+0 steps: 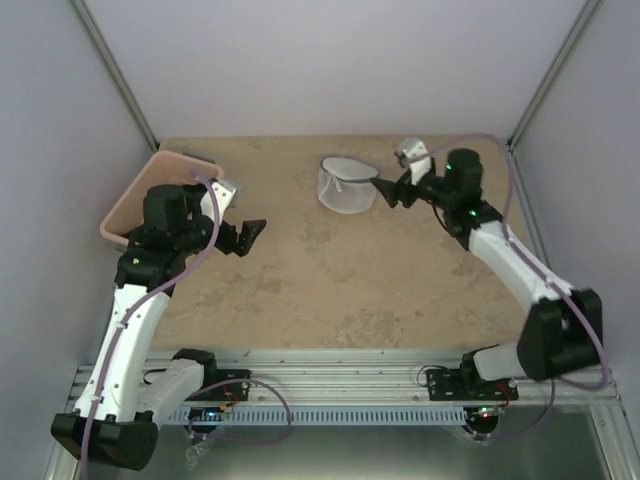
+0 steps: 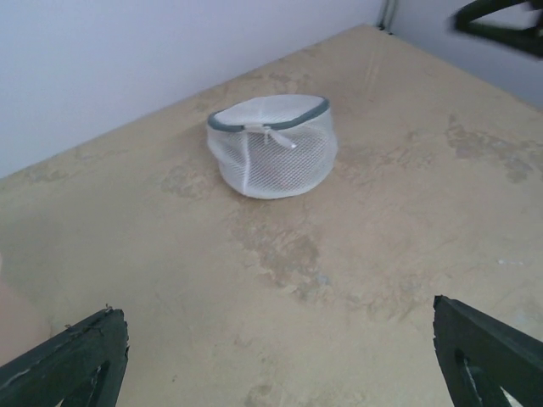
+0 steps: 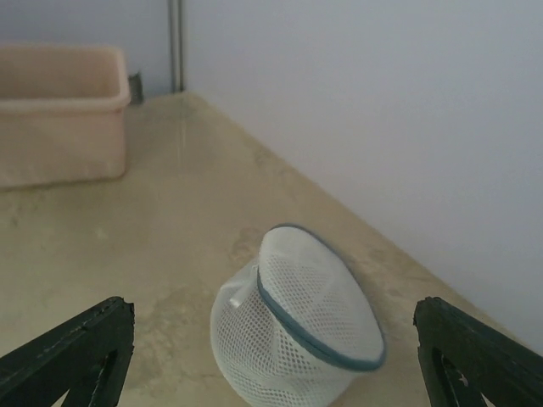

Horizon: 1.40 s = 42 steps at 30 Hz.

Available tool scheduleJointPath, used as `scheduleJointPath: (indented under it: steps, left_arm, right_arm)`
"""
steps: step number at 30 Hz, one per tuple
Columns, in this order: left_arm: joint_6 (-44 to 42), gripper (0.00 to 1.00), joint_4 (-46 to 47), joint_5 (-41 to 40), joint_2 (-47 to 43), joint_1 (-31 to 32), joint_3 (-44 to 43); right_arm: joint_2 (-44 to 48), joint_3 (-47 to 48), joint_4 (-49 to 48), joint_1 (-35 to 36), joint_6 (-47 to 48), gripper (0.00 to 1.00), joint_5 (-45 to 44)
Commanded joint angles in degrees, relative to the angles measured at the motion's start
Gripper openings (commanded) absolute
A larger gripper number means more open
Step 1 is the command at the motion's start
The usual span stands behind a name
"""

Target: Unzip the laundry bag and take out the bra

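Note:
My right gripper should next move down and across to the left in the top view, onto the jutting edge of the bag's near zipper rim (image 1: 351,181) (image 3: 290,324).
The laundry bag (image 1: 346,185) is a small round white mesh drum with a dark zipper rim, standing at the far middle of the table. It also shows in the left wrist view (image 2: 271,157) and the right wrist view (image 3: 297,331), with a white zipper pull (image 2: 278,137) on its rim. No red bra is visible in any view. My right gripper (image 1: 388,192) is open and empty, just right of the bag. My left gripper (image 1: 248,236) is open and empty, well to the left of the bag.
A pink plastic bin (image 1: 140,195) stands at the far left behind my left arm; it also shows in the right wrist view (image 3: 59,110). Walls close the table on the left, back and right. A metal rail runs along the near edge.

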<state>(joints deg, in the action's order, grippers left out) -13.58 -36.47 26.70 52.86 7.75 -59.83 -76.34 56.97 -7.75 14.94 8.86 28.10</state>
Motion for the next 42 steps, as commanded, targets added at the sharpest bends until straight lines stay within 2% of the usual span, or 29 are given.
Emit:
scheduleJointPath:
  steps: [1, 6, 13, 18, 22, 23, 24, 25, 26, 27, 28, 29, 31, 34, 39, 42]
  left_arm:
    - [-2.09, 0.99, 4.32, 2.17, -1.38, 3.33, 1.61]
    - [-8.32, 0.99, 17.57, 1.71, -1.28, 9.22, 8.01]
    - [-2.94, 0.99, 31.77, 1.76, 1.74, 10.27, 13.85]
    - [-4.61, 0.99, 32.76, 1.96, 1.04, 10.36, 17.01]
    - [-4.52, 0.99, 33.27, 0.64, 0.44, 10.36, 18.39]
    - [-4.28, 0.99, 33.44, 0.37, 0.13, 10.36, 18.55]
    - [-3.95, 0.99, 33.48, 0.02, -0.09, 10.36, 18.69]
    - [-3.16, 0.99, 33.52, -0.51, -0.31, 10.36, 18.70]
    - [-2.13, 0.99, 33.75, -1.10, -0.69, 10.36, 18.56]
    - [-0.84, 0.99, 33.87, -1.71, -1.09, 10.34, 18.39]
    - [0.20, 0.99, 33.85, -1.89, -1.48, 10.35, 18.20]
    - [0.69, 0.99, 33.51, -1.73, -1.91, 10.36, 18.18]
    - [-0.96, 0.99, 32.75, 0.22, -2.69, 10.36, 19.45]
    - [-8.66, 0.99, 29.85, 3.94, -3.04, 10.66, 22.71]
    - [-20.89, 0.93, 21.16, 1.71, -0.23, 14.62, 22.95]
    - [-29.99, 0.90, 17.00, 1.29, -0.57, 17.18, 23.39]
  right_arm:
    - [-10.56, 10.13, 11.45, 2.48, 15.48, 0.91, 1.79]
    - [-22.38, 21.76, 15.07, 2.49, 23.94, 0.97, -0.92]
    - [-38.18, 38.07, 26.34, 2.46, 30.83, 0.98, 1.15]
    - [-44.23, 44.07, 34.52, 3.53, 36.45, 0.98, 7.51]
    - [-48.73, 45.61, 34.38, 5.81, 37.66, 0.95, 2.45]
    - [-49.87, 46.35, 33.39, 6.22, 37.01, 0.91, -0.20]
    - [-50.91, 47.36, 33.04, 6.66, 36.85, 0.83, -2.64]
    - [-51.75, 48.61, 33.38, 7.05, 36.75, 0.68, -4.70]
    - [-52.31, 49.92, 34.07, 7.50, 36.53, 0.46, -7.12]
    - [-52.32, 51.06, 35.63, 8.00, 37.03, 0.31, -8.12]
    - [-51.65, 51.35, 38.08, 8.41, 37.96, 0.19, -8.11]
    - [-49.70, 50.46, 39.30, 8.89, 39.10, 0.12, -7.55]
    - [-44.59, 44.98, 39.39, 10.06, 41.27, 0.06, -6.54]
    - [-34.32, 30.66, 34.93, 12.55, 46.27, 0.01, -4.98]
    - [-16.54, 9.27, 27.08, 17.41, 55.89, 0.00, 2.71]
    - [-11.40, 3.74, 25.74, 23.49, 55.95, 0.01, 2.03]
